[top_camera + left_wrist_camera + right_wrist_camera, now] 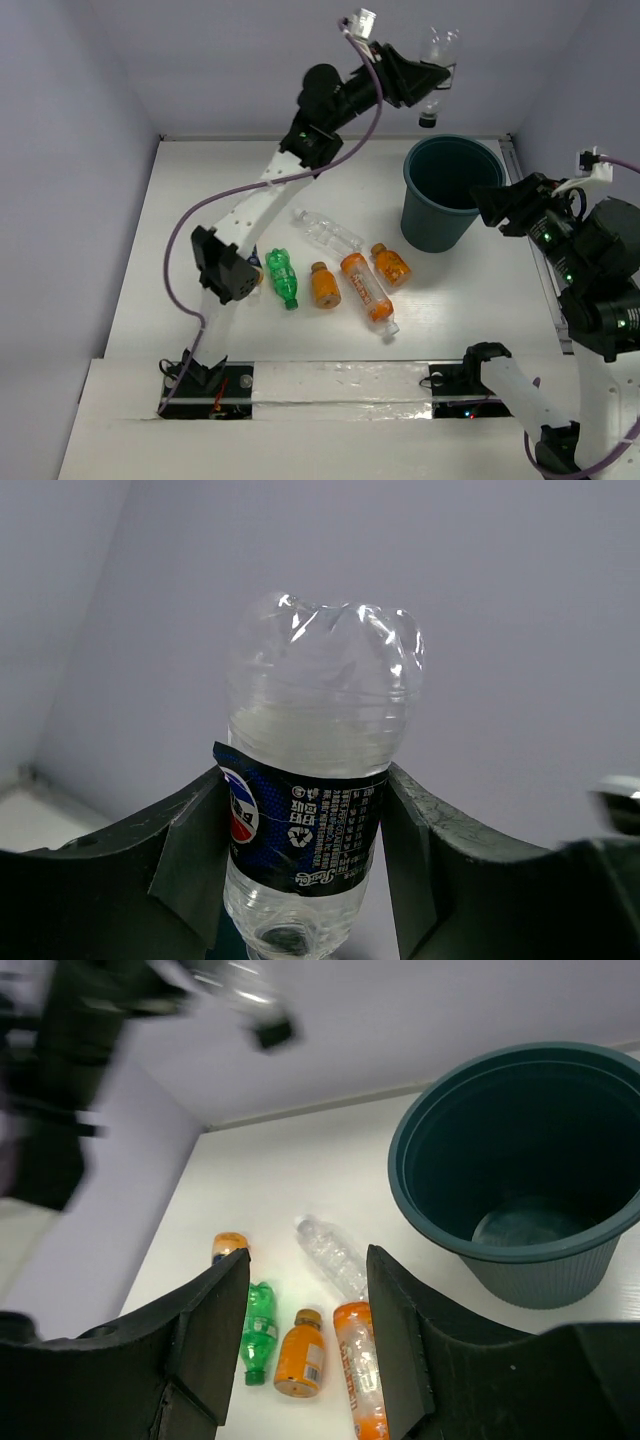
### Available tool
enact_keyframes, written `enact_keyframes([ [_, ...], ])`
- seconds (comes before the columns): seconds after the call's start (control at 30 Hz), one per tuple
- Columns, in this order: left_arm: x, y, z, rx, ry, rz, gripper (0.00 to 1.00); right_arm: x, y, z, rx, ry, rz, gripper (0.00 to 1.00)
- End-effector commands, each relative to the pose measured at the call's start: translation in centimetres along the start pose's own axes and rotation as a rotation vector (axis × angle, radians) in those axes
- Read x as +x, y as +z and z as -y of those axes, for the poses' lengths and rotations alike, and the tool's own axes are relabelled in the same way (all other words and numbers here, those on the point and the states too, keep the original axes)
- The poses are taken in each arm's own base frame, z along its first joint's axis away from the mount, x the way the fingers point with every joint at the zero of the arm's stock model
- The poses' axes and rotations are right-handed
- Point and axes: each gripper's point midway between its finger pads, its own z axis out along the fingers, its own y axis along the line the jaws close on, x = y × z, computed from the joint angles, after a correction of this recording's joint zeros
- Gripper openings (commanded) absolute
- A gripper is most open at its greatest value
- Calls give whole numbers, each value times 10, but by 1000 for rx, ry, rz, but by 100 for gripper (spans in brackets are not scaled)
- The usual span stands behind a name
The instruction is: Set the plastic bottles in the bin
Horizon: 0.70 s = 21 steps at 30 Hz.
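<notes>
The bottle still hangs high above the bin's rim, so next I need to lower my left gripper toward the bin's opening (456, 173) below it and let go of the bottle.
My left gripper (432, 72) is shut on the clear dark-labelled bottle (437, 60) and holds it cap down, high above the far rim of the teal bin (432, 215). In the left wrist view both pads press the bottle's label (300, 830). On the table to the left of the bin lie a clear bottle (328, 232), a green one (283, 277), a stubby orange one (324, 284), a long orange one (366, 288) and another stubby orange one (391, 264). My right gripper (492, 205) is open and empty beside the bin's right rim. The bin's inside (520, 1225) shows a bare bottom.
Another orange bottle (229, 1247) lies left of the green one, mostly hidden behind the left arm's elbow (225, 268) in the top view. Grey walls close in the table on three sides. A rail (545, 280) runs along the right edge.
</notes>
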Motion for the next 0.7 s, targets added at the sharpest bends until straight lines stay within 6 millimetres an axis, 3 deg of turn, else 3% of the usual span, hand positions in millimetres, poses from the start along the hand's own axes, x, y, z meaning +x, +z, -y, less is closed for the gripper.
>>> enact_keyframes([
  [0.0, 30, 18, -21, -26, -60, 18, 33, -15, -14, -20, -76, 0, 56, 56],
  [0.07, 46, 23, -41, -58, -70, 31, 33, -15, -18, -21, -80, 2, 59, 56],
  [0.33, 97, 40, -69, -73, -115, 16, 37, -9, -27, -20, -76, 2, 49, 56],
  [0.4, 118, 38, -76, -91, -127, -22, 48, -7, -27, -19, -73, 1, 48, 56],
  [0.53, 134, 31, -77, -105, -125, -64, 73, -5, -22, -16, -68, 4, 44, 56],
  [0.67, 121, 28, -67, -117, -82, -74, 99, -5, -14, -16, -75, 9, 38, 55],
])
